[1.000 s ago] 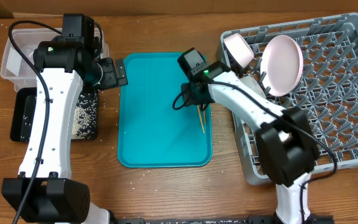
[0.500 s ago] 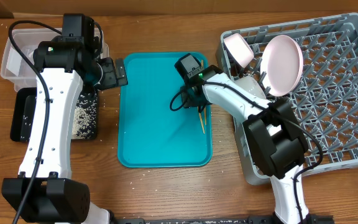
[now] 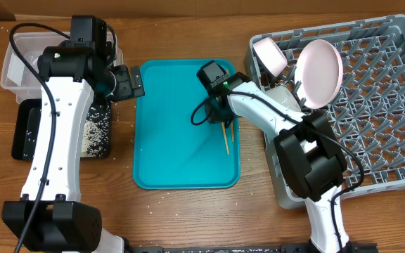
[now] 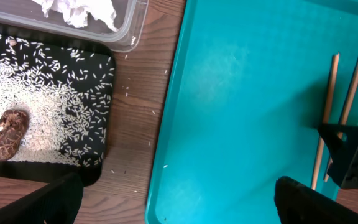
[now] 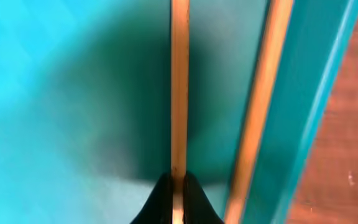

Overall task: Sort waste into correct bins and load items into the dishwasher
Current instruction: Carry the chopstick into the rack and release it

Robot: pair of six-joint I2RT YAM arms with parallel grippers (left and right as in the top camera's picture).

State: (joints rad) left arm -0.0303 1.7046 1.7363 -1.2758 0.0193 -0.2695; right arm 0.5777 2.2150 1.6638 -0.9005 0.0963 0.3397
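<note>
The grey rack [image 3: 378, 119] has empty slots past the plate [image 3: 320, 70]. My right gripper needs to lift up off the teal tray next, then bring the chopstick down at those slots.
My right gripper [image 5: 178, 194] is shut on one wooden chopstick [image 5: 179, 87] lying on the teal tray [image 5: 73, 93]; a second chopstick [image 5: 260, 112] lies just beside it by the tray's rim. From overhead the right gripper [image 3: 220, 118] is at the tray's right side, over the chopsticks [image 3: 225, 138]. My left gripper [image 4: 176, 205] hangs open above the tray's left edge, holding nothing. The black tray [image 4: 101, 124] holds rice crumbs [image 4: 48, 87] and a brown lump [image 4: 10, 129]. A white napkin [image 4: 82, 11] lies in the clear tub [image 3: 20, 60]. The grey dish rack [image 3: 378, 119] holds a plate [image 3: 320, 70] and a white cup [image 3: 269, 55].
The teal tray [image 3: 178, 154] fills the middle of the table, between the bins on the left and the rack on the right. Loose rice grains [image 4: 129, 93] dot the wood between the black tray and the teal tray. The right arm's black fingers [image 4: 347, 155] show in the left wrist view.
My right gripper has closed on the chopstick after moving slightly down. The left arm has not moved.
</note>
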